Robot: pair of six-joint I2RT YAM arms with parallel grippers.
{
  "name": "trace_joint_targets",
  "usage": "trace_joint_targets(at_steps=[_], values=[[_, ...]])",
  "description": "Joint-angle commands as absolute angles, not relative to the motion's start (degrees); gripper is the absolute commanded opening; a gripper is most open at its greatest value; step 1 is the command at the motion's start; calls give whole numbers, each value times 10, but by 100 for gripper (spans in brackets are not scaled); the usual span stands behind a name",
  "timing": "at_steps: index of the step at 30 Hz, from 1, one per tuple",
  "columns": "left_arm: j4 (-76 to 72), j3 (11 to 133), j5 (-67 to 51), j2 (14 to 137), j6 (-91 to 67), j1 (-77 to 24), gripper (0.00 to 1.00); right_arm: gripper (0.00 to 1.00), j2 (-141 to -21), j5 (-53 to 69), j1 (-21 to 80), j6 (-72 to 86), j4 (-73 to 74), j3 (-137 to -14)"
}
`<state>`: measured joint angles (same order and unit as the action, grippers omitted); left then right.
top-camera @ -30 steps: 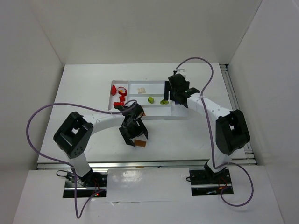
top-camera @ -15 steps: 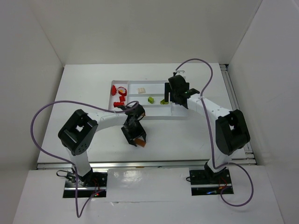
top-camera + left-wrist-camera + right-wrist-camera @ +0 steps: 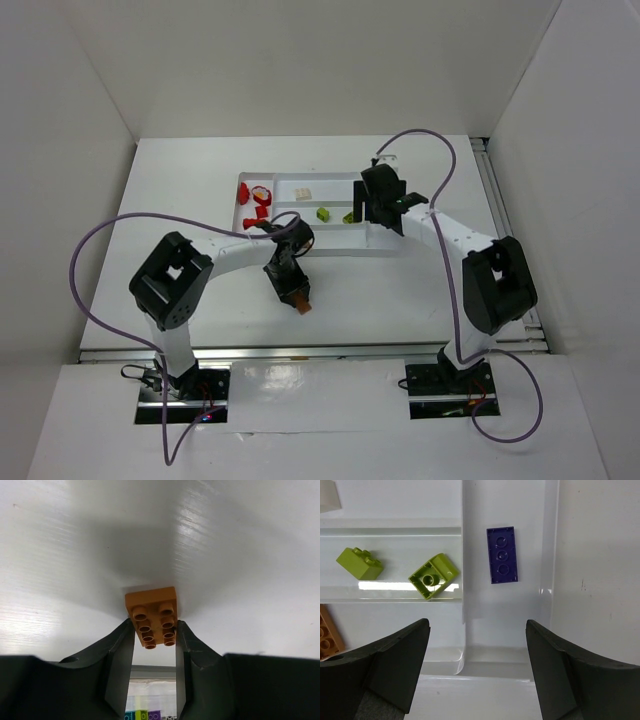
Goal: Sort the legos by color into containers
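The tray's near slot point(image 3: 327, 240) holds another brown-orange brick and is outward of my left gripper. My left gripper should next rise outward over that slot to release the lego.
A brown-orange lego point(image 3: 151, 611) lies on the table in front of the tray, and my left gripper point(image 3: 155, 626) is shut on it, one finger pressed to each side. From above, that brick point(image 3: 302, 304) shows at the tip of the left gripper point(image 3: 293, 292). The white tray point(image 3: 330, 251) holds red legos point(image 3: 259, 196) in its left section, a cream one point(image 3: 303, 192) and lime green ones point(image 3: 323, 213) in the slots. My right gripper point(image 3: 477, 626) hangs open over the tray's right end, near a purple plate point(image 3: 501, 555) and two green bricks point(image 3: 434, 576).
Another brown-orange brick point(image 3: 327, 636) lies in a slot at the left edge of the right wrist view. A low divider wall point(image 3: 463, 555) separates the slots from the purple plate's section. Purple cables loop over both arms. White walls enclose the table on three sides.
My left gripper's fingers have closed in from wide apart onto the brown-orange lego. The right arm has not moved.
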<state>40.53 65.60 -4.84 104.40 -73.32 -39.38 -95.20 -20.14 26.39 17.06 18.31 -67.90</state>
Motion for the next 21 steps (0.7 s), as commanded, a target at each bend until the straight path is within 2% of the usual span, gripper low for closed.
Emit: trace_joint_targets(at_steps=[1, 3, 4, 8, 13, 20, 21], values=[[450, 660, -4, 1053, -723, -398, 26, 85, -914, -209, 268, 167, 167, -677], [467, 682, 10, 1035, -717, -413, 20, 85, -914, -209, 268, 167, 167, -671], [477, 691, 22, 1034, -701, -413, 13, 85, -914, -209, 268, 167, 167, -671], [518, 750, 53, 1010, -668, -419, 5, 85, -909, -221, 268, 167, 178, -676], [520, 854, 84, 996, -622, -393, 5, 85, -879, -221, 250, 162, 184, -676], [485, 988, 32, 1105, -604, -324, 5, 85, -830, -233, 238, 179, 207, -652], [476, 997, 20, 1129, -604, -324, 2, 85, -821, -233, 231, 179, 207, -645]])
